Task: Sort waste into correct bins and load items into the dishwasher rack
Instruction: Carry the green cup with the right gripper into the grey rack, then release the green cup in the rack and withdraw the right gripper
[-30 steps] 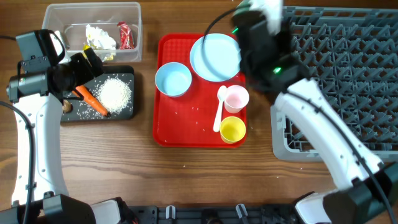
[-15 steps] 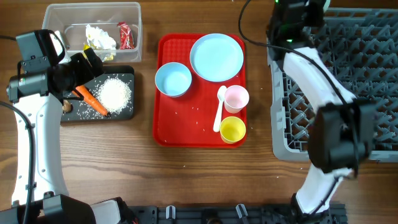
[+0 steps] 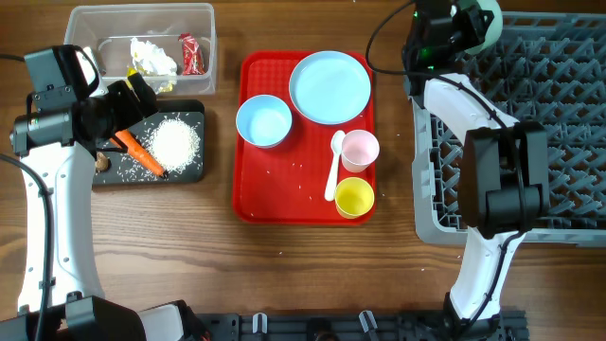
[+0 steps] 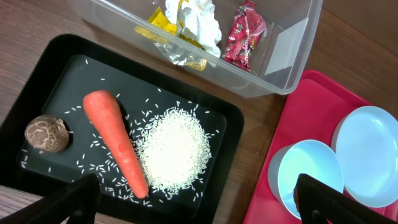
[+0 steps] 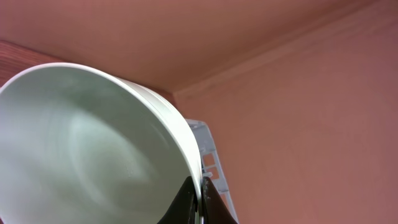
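My right gripper goes down and to the left in the overhead view next. It releases the still-raised bowl there, since the grey rack's far corner lies below it.
My right gripper [image 5: 200, 183] is shut on the rim of a pale green bowl [image 5: 81, 143], held tilted above the far left corner of the grey dishwasher rack [image 3: 530, 133]; the bowl also shows in the overhead view [image 3: 485, 21]. My left gripper [image 4: 199, 211] is open and empty above the black tray [image 4: 230, 124], which holds rice [image 4: 174, 149], a carrot [image 4: 115, 140] and a brown lump [image 4: 46, 134]. The clear tub [image 4: 292, 56] holds white tissue [image 4: 196, 18], a yellow wrapper [image 4: 163, 18] and a red wrapper [image 4: 247, 34].
The red serving tray [image 3: 284, 199] holds a pale blue plate [image 3: 329, 87], a pale blue bowl [image 3: 263, 122], a pink cup [image 3: 360, 149], a yellow cup [image 3: 354, 197] and a white spoon [image 3: 334, 163]. A few rice grains lie on it.
My right arm has swung from above the plate to the rack's far left corner, carrying the bowl. The left arm has not moved.
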Controlling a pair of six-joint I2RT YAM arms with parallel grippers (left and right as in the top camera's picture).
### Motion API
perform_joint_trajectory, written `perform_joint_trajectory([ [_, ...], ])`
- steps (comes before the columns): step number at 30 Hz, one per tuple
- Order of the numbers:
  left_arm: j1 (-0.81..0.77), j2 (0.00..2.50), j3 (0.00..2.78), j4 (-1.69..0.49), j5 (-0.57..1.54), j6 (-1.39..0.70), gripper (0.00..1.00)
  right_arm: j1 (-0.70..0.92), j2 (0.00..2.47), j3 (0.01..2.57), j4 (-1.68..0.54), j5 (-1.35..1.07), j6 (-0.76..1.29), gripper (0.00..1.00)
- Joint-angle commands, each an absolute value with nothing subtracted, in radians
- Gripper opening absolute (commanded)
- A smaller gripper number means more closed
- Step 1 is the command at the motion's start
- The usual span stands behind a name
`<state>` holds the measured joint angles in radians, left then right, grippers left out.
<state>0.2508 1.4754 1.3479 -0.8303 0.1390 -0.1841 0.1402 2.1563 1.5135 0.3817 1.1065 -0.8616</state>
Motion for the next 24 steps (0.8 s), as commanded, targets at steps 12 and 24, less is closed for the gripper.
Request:
perform_joint_trajectory([
  [12, 0.257, 1.479, 1.357, -0.83, 0.137, -0.171, 1.0, 0.187, 2.17, 1.523, 0.227, 1.076, -0.723, 0.04],
  [24, 0.257, 1.479, 1.357, -0.83, 0.137, -0.171, 1.0, 0.235, 2.17, 1.52, 0.181, 1.061, -0.695, 0.62],
])
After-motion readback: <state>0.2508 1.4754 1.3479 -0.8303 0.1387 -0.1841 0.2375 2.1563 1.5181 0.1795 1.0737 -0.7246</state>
